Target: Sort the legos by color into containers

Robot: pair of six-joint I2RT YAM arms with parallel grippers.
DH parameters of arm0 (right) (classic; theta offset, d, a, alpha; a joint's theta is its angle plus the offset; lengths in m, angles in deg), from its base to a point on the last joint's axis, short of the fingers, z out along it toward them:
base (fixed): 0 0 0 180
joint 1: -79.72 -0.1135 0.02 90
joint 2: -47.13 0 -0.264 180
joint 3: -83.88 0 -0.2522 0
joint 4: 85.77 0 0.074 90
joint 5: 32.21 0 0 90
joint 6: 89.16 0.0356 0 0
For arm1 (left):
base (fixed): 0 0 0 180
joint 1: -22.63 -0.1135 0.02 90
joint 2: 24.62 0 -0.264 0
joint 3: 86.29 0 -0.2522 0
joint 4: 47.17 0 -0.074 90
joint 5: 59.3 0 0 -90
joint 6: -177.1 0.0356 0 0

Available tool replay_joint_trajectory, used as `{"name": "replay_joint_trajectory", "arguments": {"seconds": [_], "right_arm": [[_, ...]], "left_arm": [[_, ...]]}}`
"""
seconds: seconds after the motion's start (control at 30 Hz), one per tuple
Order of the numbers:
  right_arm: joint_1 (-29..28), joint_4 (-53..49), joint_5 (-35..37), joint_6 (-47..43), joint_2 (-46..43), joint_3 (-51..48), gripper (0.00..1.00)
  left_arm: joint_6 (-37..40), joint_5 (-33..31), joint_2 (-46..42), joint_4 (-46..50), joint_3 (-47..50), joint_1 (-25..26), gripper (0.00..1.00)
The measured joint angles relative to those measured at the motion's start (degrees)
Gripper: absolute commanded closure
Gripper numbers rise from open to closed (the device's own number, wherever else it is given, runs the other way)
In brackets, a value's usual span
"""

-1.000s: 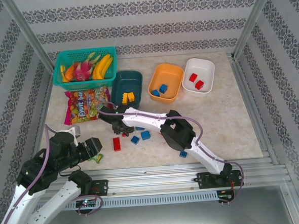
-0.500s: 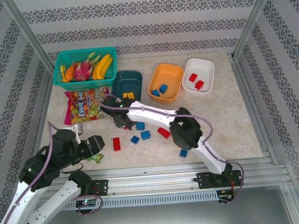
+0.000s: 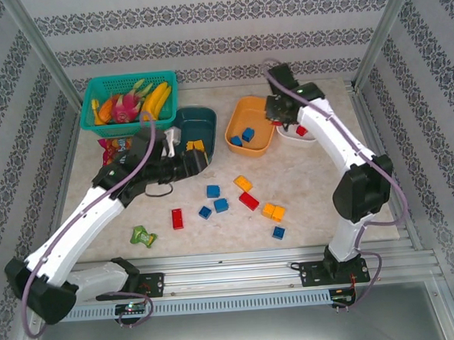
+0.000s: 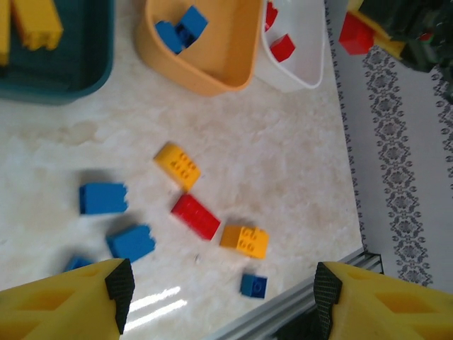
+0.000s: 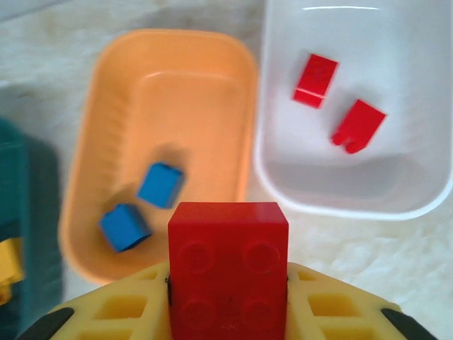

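I will next move my right gripper away from the orange container [image 5: 85, 127] and down, to let go of its lego by the matching reds in the white container below it.
My right gripper [image 5: 228, 283] is shut on a red lego [image 5: 228, 262] and hangs over the gap between the orange container [image 5: 85, 127] and the white container [image 5: 283, 177]. Two blue legos [image 5: 160, 185] lie in the orange one, two red legos [image 5: 316, 80] in the white one. My left gripper [image 4: 223, 290] is open and empty, near the dark teal container [image 3: 202, 119], which holds yellow legos [image 3: 195, 146]. On the table ahead of it lie loose legos: yellow [image 4: 178, 164], red [image 4: 195, 215], orange-yellow [image 4: 244, 240] and blue [image 4: 102, 197].
A turquoise mesh basket [image 3: 128, 103] of toy fruit stands at the back left, with a candy bag [image 3: 109, 152] in front of it under the left arm. A green toy figure [image 3: 144, 236] and another red lego [image 3: 177, 218] lie near the front left.
The right arm has swung from the loose legos at mid-table up to the orange and white containers, carrying a red lego. The left arm has stretched from the near left corner toward the teal container.
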Motion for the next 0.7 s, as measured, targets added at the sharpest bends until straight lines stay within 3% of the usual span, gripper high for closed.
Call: {"name": "replay_joint_trajectory", "arguments": {"seconds": [0.13, 0.27, 0.5, 0.7], "right_arm": [[8.0, -0.4, -5.7, -6.1, 7.0, 3.2, 0.86], [12.5, -1.2, -10.3, -9.5, 16.9, 9.7, 0.86], [16.2, -4.5, -15.0, -11.9, 29.2, 19.6, 0.84], [16.6, -6.3, -18.3, -11.9, 33.8, 22.9, 0.8]], "left_arm": [[0.0, 0.4, 8.0, -4.6, -4.0, 0.9, 0.29], [-0.1, 0.7, 16.0, -7.8, -9.1, 2.7, 0.29], [-0.2, 0.5, 27.4, -9.7, -20.8, 5.4, 0.3], [-0.2, -0.3, 33.2, -9.7, -28.1, 5.9, 0.3]]}}
